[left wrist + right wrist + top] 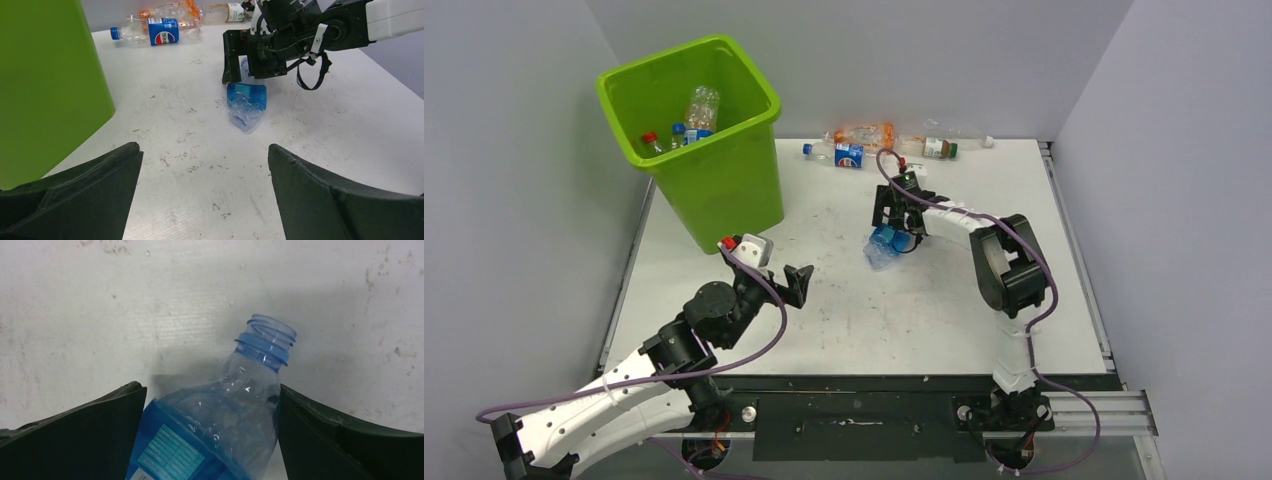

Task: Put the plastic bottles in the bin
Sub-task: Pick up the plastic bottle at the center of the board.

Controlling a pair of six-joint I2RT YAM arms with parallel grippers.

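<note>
The bottle's blue label (891, 239) (175, 447) lies back of my right gripper, whose fingers straddle the bottle's neck end. My right gripper moves back next, tilting, and closes on that label.
A crushed clear bottle with a blue label and no cap (884, 250) lies on the white table. My right gripper (902, 228) is down over its neck end, jaws open, one finger on each side of it. In the right wrist view the bottle (225, 410) fills the gap between the fingers (95, 435) of that gripper (211, 395). My left gripper (776, 268) is open and empty beside the lime-green bin (724, 190), facing the bottle (246, 102). Several bottles (699, 108) lie inside the bin.
Four more bottles lie along the table's back edge: a Pepsi one (839, 153), an orange one (866, 135), a clear one with a green cap (944, 146) and a clear one with a white cap. Grey walls close in the table on three sides.
</note>
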